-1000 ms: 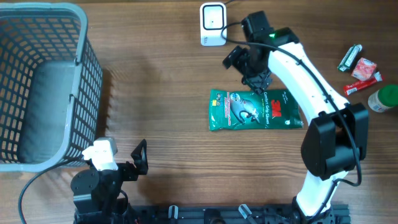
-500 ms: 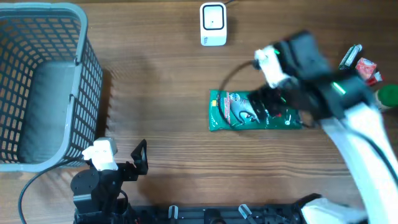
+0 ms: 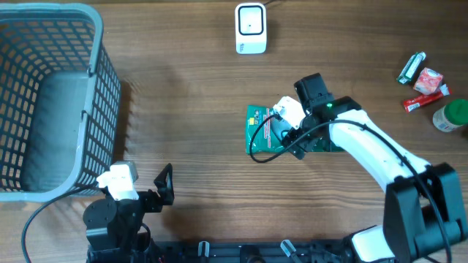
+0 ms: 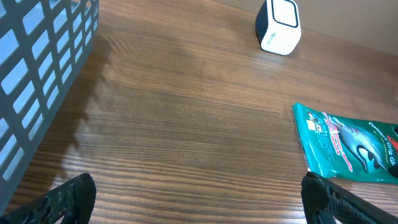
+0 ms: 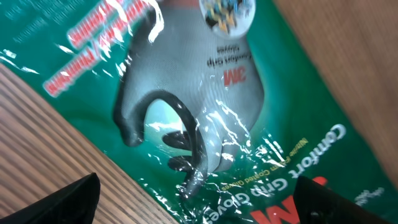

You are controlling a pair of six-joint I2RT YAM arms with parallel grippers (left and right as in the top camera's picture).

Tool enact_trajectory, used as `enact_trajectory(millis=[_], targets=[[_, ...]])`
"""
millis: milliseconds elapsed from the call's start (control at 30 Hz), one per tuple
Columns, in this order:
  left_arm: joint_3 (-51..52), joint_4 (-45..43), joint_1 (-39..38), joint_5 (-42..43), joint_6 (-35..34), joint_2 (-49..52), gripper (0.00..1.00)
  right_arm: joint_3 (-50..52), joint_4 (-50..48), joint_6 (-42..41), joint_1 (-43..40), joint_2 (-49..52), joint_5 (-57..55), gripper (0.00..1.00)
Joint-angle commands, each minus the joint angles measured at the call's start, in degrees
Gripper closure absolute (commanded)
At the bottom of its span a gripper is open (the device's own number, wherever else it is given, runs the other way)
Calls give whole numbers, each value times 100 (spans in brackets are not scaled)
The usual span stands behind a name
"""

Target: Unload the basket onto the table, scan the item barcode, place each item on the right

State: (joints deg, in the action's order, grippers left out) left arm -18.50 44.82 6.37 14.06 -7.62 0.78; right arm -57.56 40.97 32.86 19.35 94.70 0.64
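Observation:
My right gripper needs to move its fingers down onto the green glove packet's [image 3: 257,117] printed side next, and then close.
A green 3M glove packet [image 3: 257,117] lies flat on the wooden table, right of centre. It fills the right wrist view [image 5: 205,93], printed side up; no barcode shows. My right gripper [image 3: 298,140] hangs open just above the packet, its two black fingertips [image 5: 65,202] spread wide over the packet's lower part [image 5: 199,211]. The white scanner [image 3: 250,28] stands at the table's far edge, also in the left wrist view [image 4: 280,25]. My left gripper [image 3: 164,183] rests open near the front edge [image 4: 205,205], holding nothing; the packet [image 4: 348,146] lies to its right.
A large grey mesh basket [image 3: 51,95] takes up the left side [image 4: 37,81]. At the far right lie small snack packets [image 3: 428,79] and a green-capped bottle [image 3: 452,115]. A black cable [image 3: 256,150] loops from the right wrist over the packet's left end.
The right arm has swung from near the scanner toward me and dropped low over the glove packet, jaws still open. The packet and the left arm have not moved.

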Motion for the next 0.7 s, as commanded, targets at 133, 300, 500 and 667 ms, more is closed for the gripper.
enact_trajectory(millis=[133,300,500,667], targets=[[24,-13,-15,70,-13,-44,0,-92,-42,155,-63,1469,79,13],[24,-13,-15,70,-13,-46,0,-328,42,-439,-63,1670,-28,96],[24,-13,-15,70,-13,-46,0,-3058,3609,-448,-70,1362,5676,96],[24,-13,-15,70,-13,-46,0,-2959,3545,643,-52,1351,9230,96]])
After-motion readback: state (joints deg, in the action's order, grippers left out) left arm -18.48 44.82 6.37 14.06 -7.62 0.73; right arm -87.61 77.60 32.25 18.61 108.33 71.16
